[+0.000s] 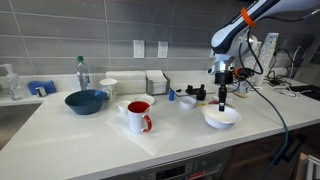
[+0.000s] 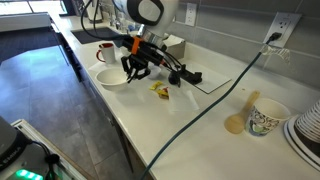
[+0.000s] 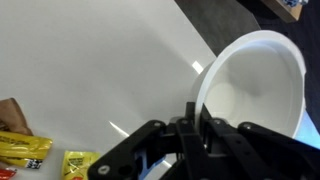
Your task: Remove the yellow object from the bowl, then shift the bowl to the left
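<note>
The gripper will next go up, carry the bowl over the open counter beside the red-lined mug, lower it and let go, since the yellow object is already outside the bowl.
The white bowl is held up off the white counter near its front edge; it also shows in an exterior view and in the wrist view. My gripper holds the bowl. In the wrist view the fingers are shut on the bowl's near rim. The bowl looks empty inside. The yellow object lies on the counter beside the bowl, apart from it. It shows at the lower left of the wrist view.
A red-lined mug, a dark blue bowl and a bottle stand further along the counter. A black tool and a cable lie near the bowl. A paper cup stands beyond.
</note>
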